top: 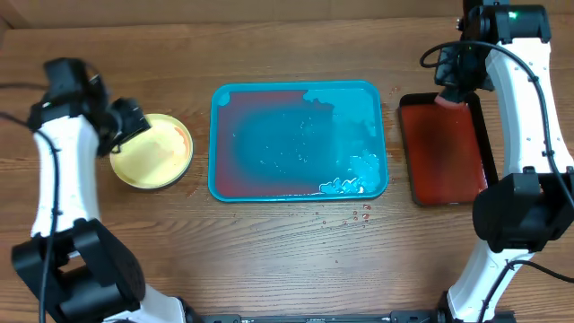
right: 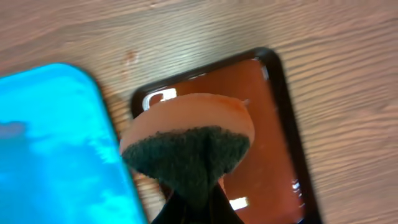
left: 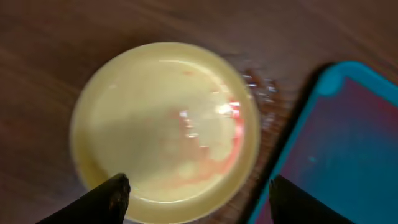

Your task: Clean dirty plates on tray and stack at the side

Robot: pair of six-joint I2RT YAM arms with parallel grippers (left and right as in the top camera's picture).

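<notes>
The sponge (right: 186,140) should next come back with my right gripper from the dark-red tray's far rim and down for release, as that tray's open bottom is below and back from the gripper.
A pale yellow plate (top: 152,151) lies on the wooden table just left of the teal tray (top: 215,144), with a faint red smear near its right edge. Whether other plates lie under it I cannot tell. In the left wrist view the plate (left: 161,118) fills the middle and the tray (left: 348,143) shows at the right. My left gripper (top: 133,121) (left: 199,183) hovers over the plate's far left edge, open, with nothing between its fingers. My right gripper (top: 451,94) (right: 199,208) is shut on an orange sponge (right: 186,140) with a dark green scouring face.
The sponge hangs over the far end of a dark-red tray (top: 444,152) (right: 264,143) with a black rim, right of the teal tray (right: 56,143). Reddish water and foam (top: 354,179) lie in the teal tray. Drops (top: 359,215) wet the table in front of it.
</notes>
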